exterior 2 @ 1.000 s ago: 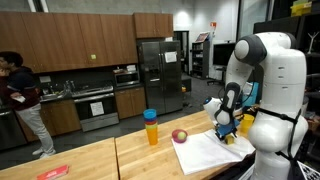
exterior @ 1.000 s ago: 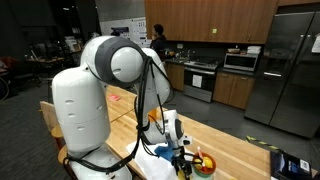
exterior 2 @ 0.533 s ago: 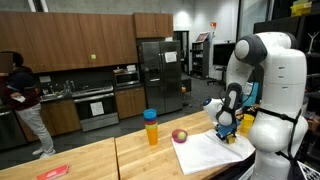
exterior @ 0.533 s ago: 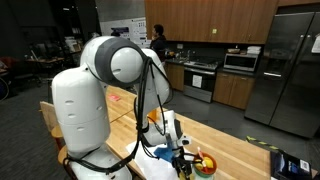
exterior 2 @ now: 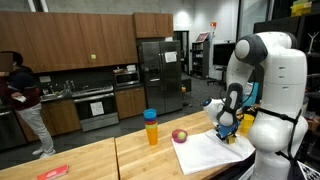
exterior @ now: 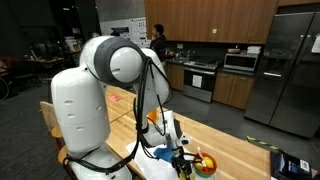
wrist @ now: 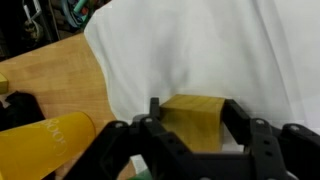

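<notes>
The robot's gripper will next rise, carry the block point(wrist: 192, 122) outward and come down to let go of it on the bare tabletop, which is clear past the cloth, outward of the gripper.
In the wrist view a yellowish wooden block point(wrist: 192, 122) rests on a white cloth point(wrist: 200, 45), and my gripper point(wrist: 192, 112) is shut on it, one black finger pressed against each side. In both exterior views the arm reaches down to the cloth point(exterior 2: 205, 152) on the wooden table point(exterior 2: 130, 155), with the gripper point(exterior 2: 226, 129) low over it. The block itself can be made out there. A yellow object point(wrist: 50, 140) lies on the table just left of the gripper.
A stack of coloured cups with a blue one on top and a red round item point(exterior 2: 180, 135) stand beyond the cloth. A bowl of colourful items point(exterior: 203, 164) sits close to the gripper point(exterior: 180, 156). A person point(exterior 2: 20, 100) stands by the kitchen counter behind.
The arm stays in the same place over the cloth across the exterior frames. No object on the table has visibly moved.
</notes>
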